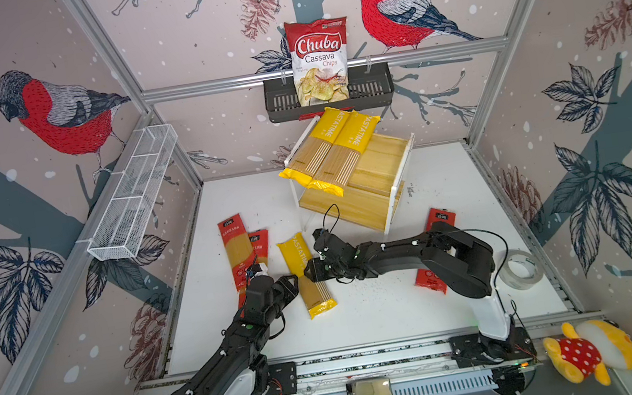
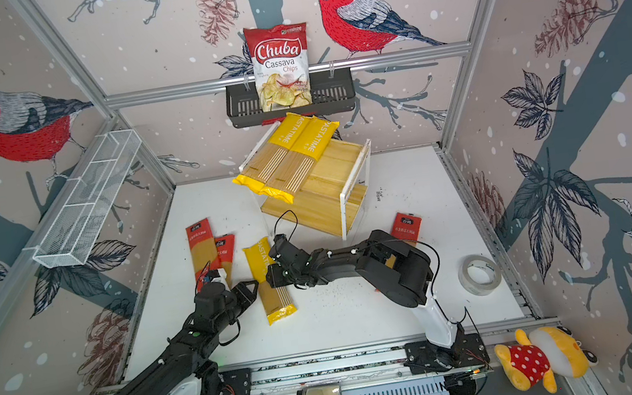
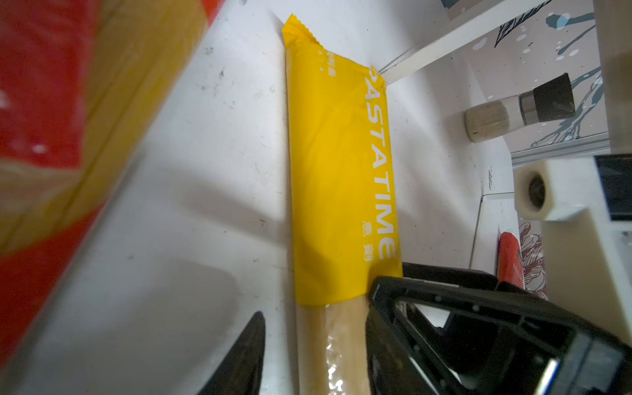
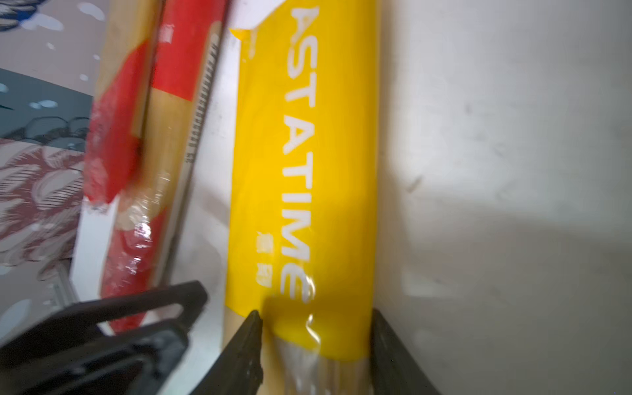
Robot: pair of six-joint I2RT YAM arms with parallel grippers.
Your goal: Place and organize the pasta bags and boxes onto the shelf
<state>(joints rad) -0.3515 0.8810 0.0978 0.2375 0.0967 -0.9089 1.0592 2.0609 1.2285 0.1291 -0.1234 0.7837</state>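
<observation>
The right gripper's open fingers are already on both sides of the yellow bag's middle [image 1: 301,274] [image 4: 316,347], so next the right gripper will ease further around it, low along the table toward the left gripper, and close.
A yellow PASTATIME bag [image 1: 308,279] [image 2: 271,282] lies flat on the white table, clear window toward the front. My left gripper [image 1: 294,286] [image 3: 311,355] reaches it from the left, open across the window, with a gap showing between one finger [image 3: 248,355] and the bag [image 3: 342,178]. My right gripper [image 1: 311,272] [image 4: 318,352] comes from the right, open, its jaws straddling the same bag [image 4: 307,154]. Two yellow bags [image 1: 326,151] rest on the upper tier of the shelf [image 1: 385,180] [image 2: 338,172]. Two red packs [image 1: 235,245] lie at the left. A third red pack [image 1: 441,216] is partly under the right arm.
A Chuba chips bag [image 1: 319,59] stands in the black wall basket [image 1: 372,87]. A white wire tray [image 1: 133,194] hangs on the left wall. A tape roll [image 1: 519,267] and a plush toy [image 1: 592,353] sit at the front right. A spice grinder stands near the shelf.
</observation>
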